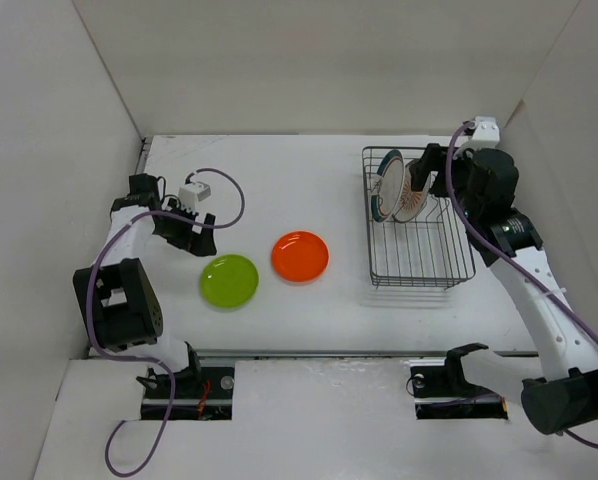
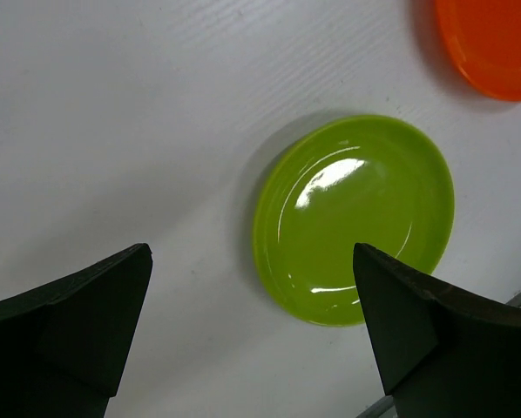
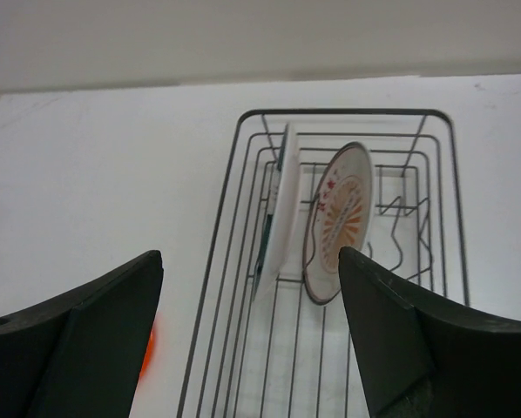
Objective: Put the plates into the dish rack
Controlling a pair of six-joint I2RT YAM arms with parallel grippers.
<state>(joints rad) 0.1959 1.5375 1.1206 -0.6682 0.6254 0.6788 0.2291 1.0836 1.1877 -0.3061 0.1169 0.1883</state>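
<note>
The lime green plate's edge already shows between my open left fingers. My left gripper will go down to straddle the lime green plate's edge away from the orange plate (image 1: pixel 300 256).
The lime green plate (image 1: pixel 229 281) and the orange plate (image 1: pixel 300 256) lie flat on the table. The black wire dish rack (image 1: pixel 424 255) stands at the right. In its far end the green-rimmed white plate (image 1: pixel 384 190) and the sunburst plate (image 1: pixel 411 195) stand upright. My left gripper (image 1: pixel 192 230) is open and empty, above the table left of the lime plate (image 2: pixel 356 218), which lies under the right finger. My right gripper (image 1: pixel 429 178) is open and empty above the rack's far end, looking down on the rack (image 3: pixel 343 111), the green-rimmed plate (image 3: pixel 282 209) and the sunburst plate (image 3: pixel 343 218).
White walls close the table in at the left, back and right. A metal strip runs along the table's near edge (image 1: pixel 309 353). The orange plate (image 2: pixel 496 43) shows at the top right of the left wrist view.
</note>
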